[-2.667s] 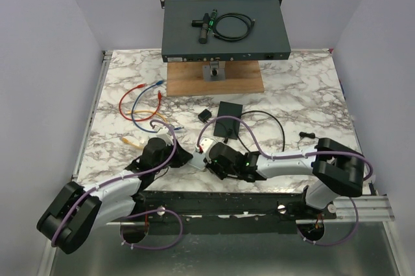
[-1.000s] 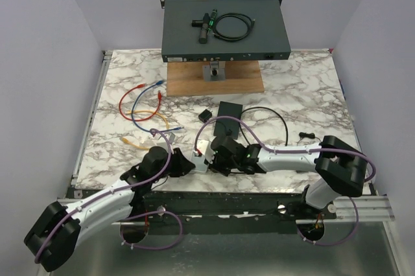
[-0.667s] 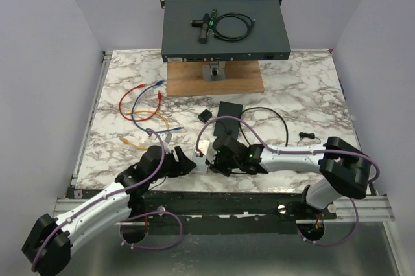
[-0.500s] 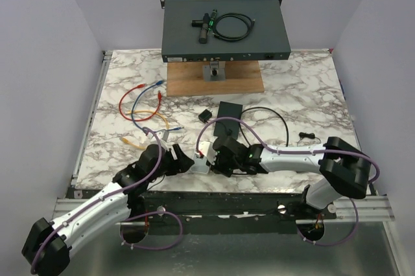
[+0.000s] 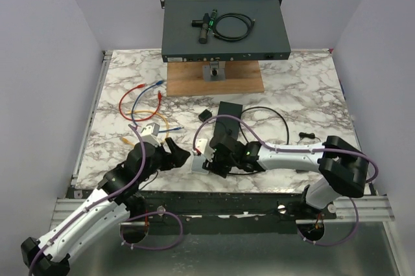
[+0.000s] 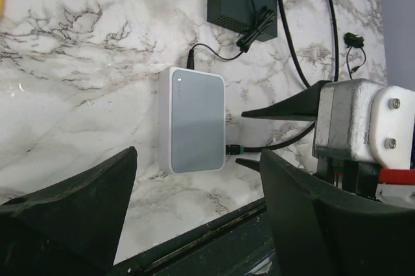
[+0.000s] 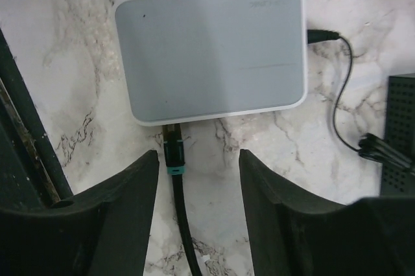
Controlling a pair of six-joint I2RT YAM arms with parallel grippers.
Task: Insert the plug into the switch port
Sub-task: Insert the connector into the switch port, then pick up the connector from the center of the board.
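The black plug (image 7: pixel 174 153) is seated. My right gripper goes outward past the switch next, to the left in the overhead view, onto the blue cable's near plug.
The small white-grey switch (image 7: pixel 211 49) lies flat on the marble near the table's front edge (image 5: pixel 197 163) (image 6: pixel 192 120). The black plug (image 7: pixel 174 153) with a teal band sits in the port on the switch's side (image 6: pixel 235 150). Its black cable runs back between my right fingers. My right gripper (image 7: pixel 199 159) is open, straddling the plug and cable without touching them, just right of the switch (image 5: pixel 207 161). My left gripper (image 6: pixel 198 159) is open too, holding nothing. It hangs left of the switch (image 5: pixel 178 153), a little apart from it.
A black power adapter (image 5: pixel 228 111) with its bundled cord lies behind the switch. Red, blue and yellow patch cables (image 5: pixel 142 104) lie at the left. A rack unit (image 5: pixel 224 30) on a wooden board (image 5: pixel 214 78) stands at the back. The table's front edge (image 6: pixel 214 224) is close by.
Both grippers have opened. The right one let go of the plug, which stays in the switch. The left one rose higher above the table.
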